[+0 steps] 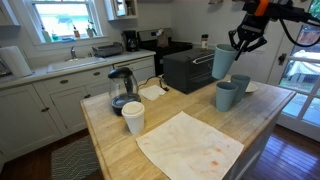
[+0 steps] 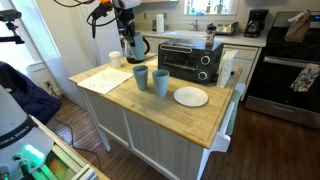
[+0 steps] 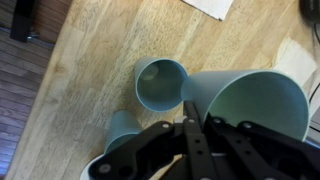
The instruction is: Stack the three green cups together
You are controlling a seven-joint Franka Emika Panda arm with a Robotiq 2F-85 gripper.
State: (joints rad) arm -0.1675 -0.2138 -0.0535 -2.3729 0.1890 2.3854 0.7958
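My gripper shifts over the standing green cup farther from the white plate next, then lowers.
My gripper (image 1: 243, 42) is shut on the rim of one green cup (image 1: 222, 62) and holds it in the air above the island's far end. The other two green cups (image 1: 227, 96) (image 1: 241, 84) stand upright side by side on the wooden top below it. In the wrist view the held cup (image 3: 250, 105) fills the right side, with the gripper's (image 3: 192, 110) finger over its rim. One standing cup (image 3: 162, 83) shows its open mouth just left of it, and the other (image 3: 122, 130) is lower left. In an exterior view the standing cups (image 2: 141, 77) (image 2: 161, 82) sit mid-table.
A white cup (image 1: 133, 117) stands near a kettle (image 1: 121, 88). A stained cloth (image 1: 190, 146) lies on the near part of the island. A black toaster oven (image 1: 188, 68) stands at the back, and a white plate (image 2: 191, 96) lies beside the cups.
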